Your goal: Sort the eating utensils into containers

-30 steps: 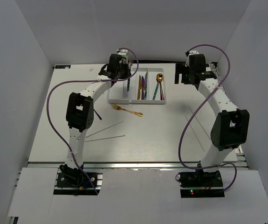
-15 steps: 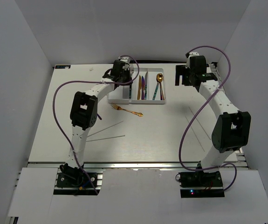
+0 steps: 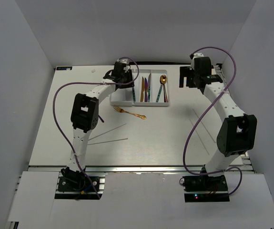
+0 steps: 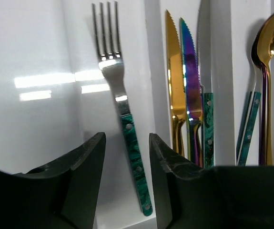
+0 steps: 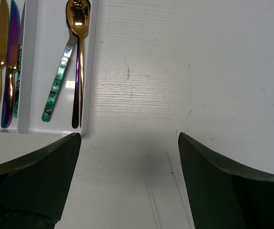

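Note:
My left gripper needs to move back, to the left in the top view, and down onto the fork's handle (image 3: 101, 119), because the iridescent purple fork is outside the tray (image 3: 117, 95).
The white four-compartment tray (image 3: 117, 95) sits at the back centre. My left gripper (image 3: 126, 76) hangs over its far left part, jaws open. In the left wrist view a teal-handled fork (image 4: 126, 119) lies in the second compartment, its handle between my open fingers (image 4: 127, 162) without touching them. Gold (image 4: 174, 81), purple (image 4: 190, 76) and teal-handled (image 4: 207, 124) knives lie in the third compartment. Spoons (image 5: 77, 19) lie in the fourth. A gold fork (image 3: 129, 113) lies on the table in front of the tray. My right gripper (image 3: 185, 77) is wide open and empty, right of the tray.
Thin grey lines mark the table at the left (image 3: 109, 139) and right (image 3: 201, 126). The tray's leftmost compartment (image 4: 27, 95) holds nothing. The enclosure's white walls stand on three sides.
The teal-handled fork, held up at the tray's far end a second ago, now lies flat in the second compartment with my left jaws open. The right arm barely moved.

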{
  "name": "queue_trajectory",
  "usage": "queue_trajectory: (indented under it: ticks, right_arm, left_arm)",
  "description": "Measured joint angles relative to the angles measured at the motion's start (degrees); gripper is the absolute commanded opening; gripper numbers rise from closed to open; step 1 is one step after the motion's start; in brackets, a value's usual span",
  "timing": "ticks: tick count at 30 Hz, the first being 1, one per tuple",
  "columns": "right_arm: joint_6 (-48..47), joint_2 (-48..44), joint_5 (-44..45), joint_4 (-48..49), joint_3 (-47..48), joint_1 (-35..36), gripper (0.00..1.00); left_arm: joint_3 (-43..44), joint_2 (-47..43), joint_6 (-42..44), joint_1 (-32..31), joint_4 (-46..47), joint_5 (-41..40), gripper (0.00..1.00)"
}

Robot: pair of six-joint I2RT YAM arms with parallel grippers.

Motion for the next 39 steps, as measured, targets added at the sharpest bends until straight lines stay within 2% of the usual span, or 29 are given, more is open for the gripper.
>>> queue_trajectory:
  ticks: [5, 11, 14, 19, 25, 31, 32, 34, 35, 36, 38, 39]
  right_arm:
    - [0.0, 0.0, 0.0, 0.0, 0.0, 0.0, 0.89]
    - [-0.2, 0.0, -0.2, 0.1, 0.0, 0.3, 0.89]
    - [-0.2, 0.0, -0.4, 0.1, 0.0, 0.3, 0.89]
    - [-0.2, 0.1, -0.4, 0.0, 0.1, 0.5, 0.89]
    - [-0.6, 0.2, -0.4, 0.1, 0.3, 0.7, 0.9]
    - [-1.2, 0.2, -0.1, 0.1, 0.3, 0.7, 0.89]
    - [-1.3, 0.2, 0.0, 0.1, 0.3, 0.7, 0.89]
    - [-1.3, 0.2, 0.1, 0.1, 0.3, 0.7, 0.89]
    - [-1.4, 0.2, 0.1, 0.1, 0.3, 0.7, 0.89]
    - [-1.4, 0.2, 0.1, 0.1, 0.3, 0.7, 0.89]
    - [-1.5, 0.2, 0.1, 0.2, 0.3, 0.7, 0.89]
    - [-1.5, 0.2, 0.2, 0.2, 0.3, 0.7, 0.89]
  left_arm:
    - [-1.8, -6.1, -0.9, 3.0, -3.5, -2.3, 0.52]
    - [-15.5, -27.2, -0.6, 13.0, -7.9, -4.7, 0.52]
    - [-21.2, -33.0, -0.2, 18.6, -9.5, -6.8, 0.54]
    - [-26.4, -29.2, -0.4, 19.9, -13.6, -9.0, 0.55]
    - [-26.6, -19.1, -1.5, 18.3, -18.0, -8.9, 0.57]
    - [-25.9, -16.6, -2.2, 18.4, -19.3, -9.7, 0.54]
    - [-25.9, -16.5, -2.3, 18.5, -19.5, -10.0, 0.53]
    - [-26.4, -16.5, -2.5, 18.8, -19.3, -10.3, 0.41]
    - [-26.8, -16.6, -2.7, 19.0, -19.1, -10.4, 0.34]
    - [-27.5, -17.0, -2.7, 19.4, -18.6, -10.4, 0.21]
    - [-28.8, -17.8, -3.4, 20.3, -18.0, -9.9, 0.14]
    - [-29.0, -18.0, -3.6, 20.7, -17.9, -9.3, 0.06]
